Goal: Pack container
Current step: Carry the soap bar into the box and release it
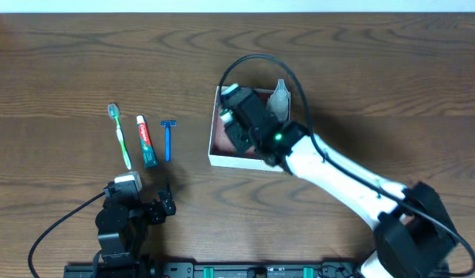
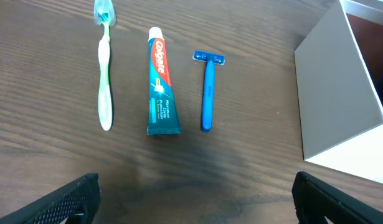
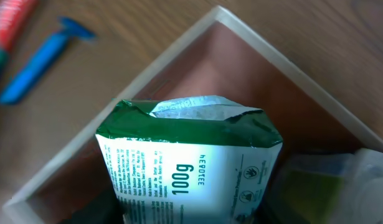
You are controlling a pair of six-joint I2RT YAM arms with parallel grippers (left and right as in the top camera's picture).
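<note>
My right gripper brings the packet [image 3: 191,155] down between the container's sides with a turn next. It then releases it there, clear of the bottle, since the open part of the container's bottom lies below.
The container [image 1: 233,161] is a square shallow box with white walls and a reddish-brown inside, right of the table's middle. It also shows in the left wrist view [image 2: 337,93] and the right wrist view [image 3: 284,62]. My right gripper [image 1: 241,116] is over the container's left part, shut on a green and white packet [image 3: 191,155] marked 100g. The packet hangs over the container's floor. A green toothbrush [image 1: 120,135], a toothpaste tube [image 1: 147,140] and a blue razor [image 1: 168,139] lie side by side left of the container. My left gripper [image 2: 194,199] is open and empty, near the table's front edge below them.
A translucent bottle [image 1: 279,100] lies in the container's far right part; it also shows in the right wrist view [image 3: 340,180]. The right arm's black cable [image 1: 252,60] loops over the container. The table is dark wood.
</note>
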